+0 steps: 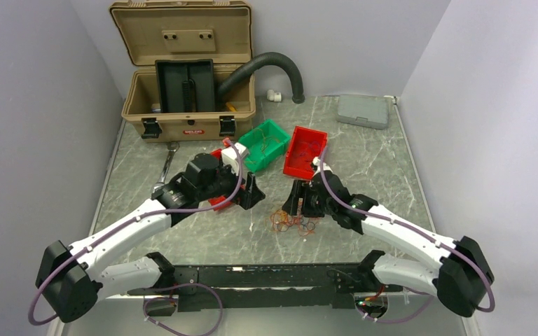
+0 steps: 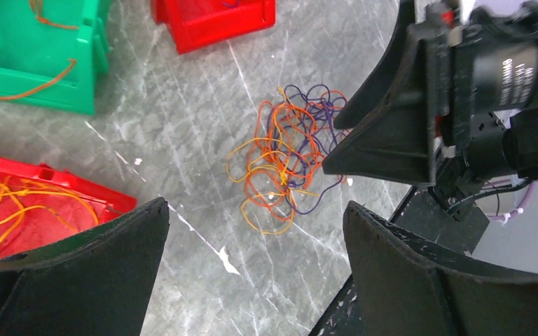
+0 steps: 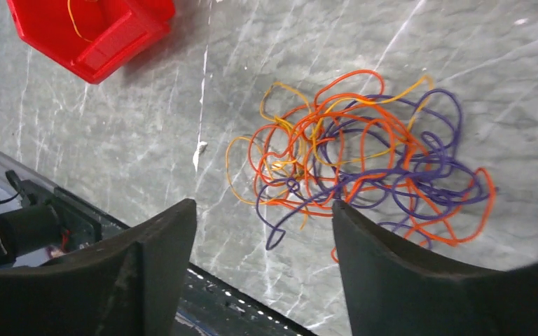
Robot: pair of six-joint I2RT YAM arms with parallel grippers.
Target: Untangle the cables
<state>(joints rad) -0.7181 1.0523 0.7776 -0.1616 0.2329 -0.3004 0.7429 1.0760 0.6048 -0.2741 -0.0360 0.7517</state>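
The orange cable at the tangle's edge (image 1: 312, 221) (image 3: 412, 229) bends out from the clump of purple cable, so my right gripper will go down onto it, toward the right in its wrist view.
The cables (image 1: 293, 222) lie as one loose tangle of orange, yellow and dark purple strands on the marble table, between the two arms. In the left wrist view the tangle (image 2: 287, 157) sits ahead of my left gripper (image 2: 253, 206), which is open and empty above bare table. My right gripper (image 3: 263, 204) is open too, hovering at the near edge of the tangle (image 3: 364, 161); one purple loop lies on the table below the gap between its fingers. From above, the left gripper (image 1: 252, 192) is left of the pile and the right gripper (image 1: 300, 199) just behind it.
A green bin (image 1: 270, 124) and a red bin (image 1: 308, 131) stand behind the tangle, both holding loose strands. Another red bin (image 2: 56, 175) with yellow strands lies under the left arm. A tan toolbox (image 1: 182, 70), black hose (image 1: 280, 66), grey case (image 1: 363, 110) and wrench (image 1: 164, 168) sit further back.
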